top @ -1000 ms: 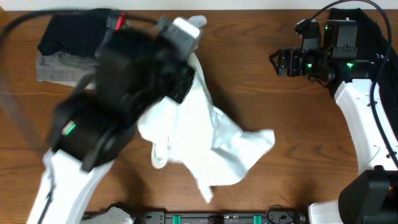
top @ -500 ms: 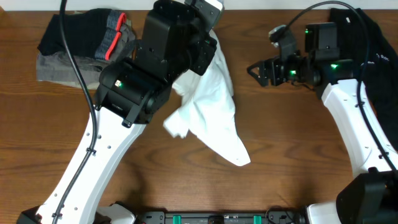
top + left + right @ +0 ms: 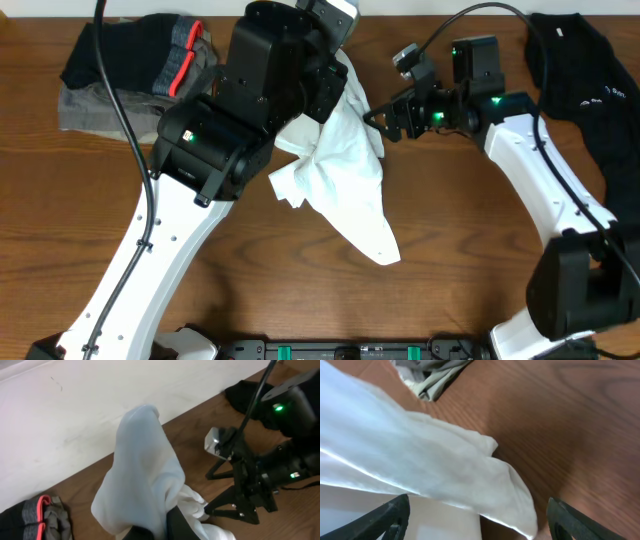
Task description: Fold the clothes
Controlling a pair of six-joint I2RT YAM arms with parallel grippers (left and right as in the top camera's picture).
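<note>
My right gripper needs to lower a little beside the hanging shirt and close on the loose white flap [image 3: 376,142] [image 3: 517,507], since its tip is still below the spread fingertips.
The clothes, a white T-shirt [image 3: 345,165], hang bunched from my left gripper [image 3: 165,527], which is shut on a fold of the cloth. The shirt trails down to the table, ending in a point [image 3: 385,252]. From overhead the bulky left arm [image 3: 265,95] hides the grip itself. My right gripper [image 3: 378,117] is open at the shirt's upper right edge. In the right wrist view the white cloth [image 3: 445,475] lies in front of and between the spread fingertips [image 3: 395,515], with no grip on it. No logo is visible on the shirt.
A pile of dark and grey clothes with a red stripe [image 3: 125,65] lies at the back left. A black garment [image 3: 585,75] lies at the back right. A white wall [image 3: 75,420] runs along the table's far edge.
My left arm has lowered the shirt slightly and carried it back and right, so it hangs gathered instead of spread. My right gripper has moved left to the shirt's edge.
</note>
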